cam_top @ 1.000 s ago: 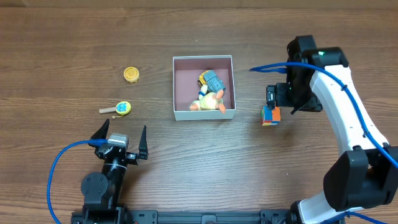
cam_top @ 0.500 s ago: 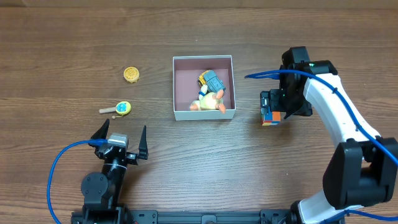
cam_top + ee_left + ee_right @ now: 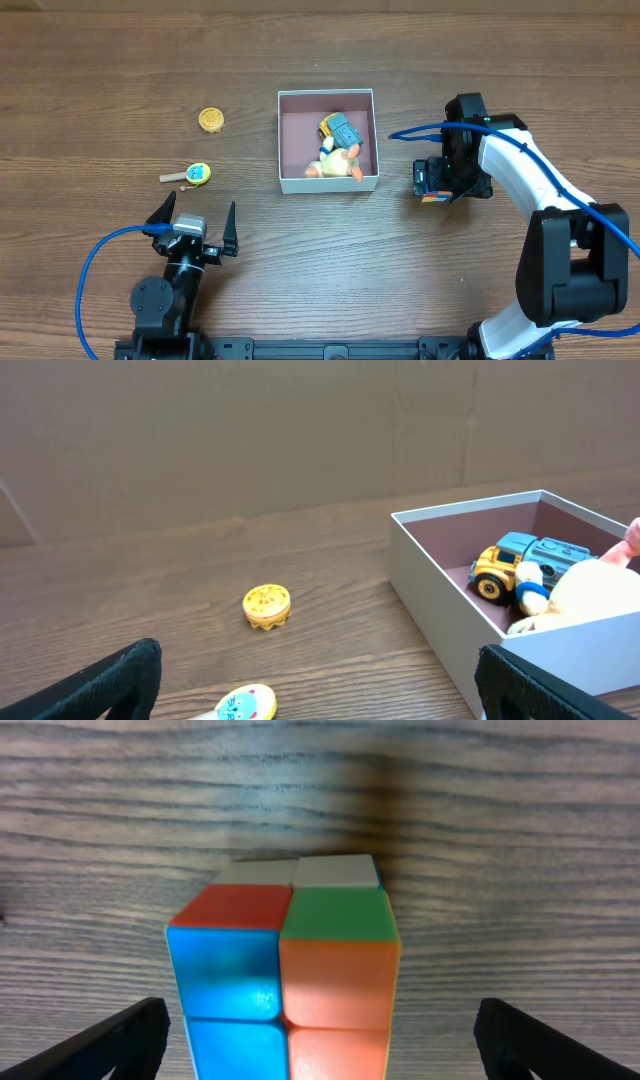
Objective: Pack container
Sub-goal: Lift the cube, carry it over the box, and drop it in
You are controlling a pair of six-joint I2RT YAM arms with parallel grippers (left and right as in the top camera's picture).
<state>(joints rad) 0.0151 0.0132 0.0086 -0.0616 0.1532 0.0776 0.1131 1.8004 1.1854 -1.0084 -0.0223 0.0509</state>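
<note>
My right gripper stays low in place next and draws its fingers together onto the cube's opposite sides, since the multicoloured cube (image 3: 436,197) (image 3: 284,975) already stands between them.
The container (image 3: 281,150) is a shallow white-walled box with a maroon inside, at the table's middle. It holds a blue-and-yellow toy truck (image 3: 343,130) and a pale plush toy (image 3: 335,165), both also in the left wrist view, as is the container (image 3: 440,575). My right gripper (image 3: 430,180) is open and low over a multicoloured cube (image 3: 434,197) to the right of the container. In the right wrist view the cube (image 3: 285,970) stands between the fingers (image 3: 120,1040), apart from both. My left gripper (image 3: 193,222) is open and empty near the front edge.
A yellow round toy (image 3: 210,120) and a small paddle toy with a blue face (image 3: 192,174) lie left of the container. Both show in the left wrist view, the round toy (image 3: 267,606) farther off and the paddle toy (image 3: 246,705) just ahead of my left gripper (image 3: 320,695).
My right gripper has moved left and come down over the cube, so its fingers now straddle it. The left arm and the toys have not moved.
</note>
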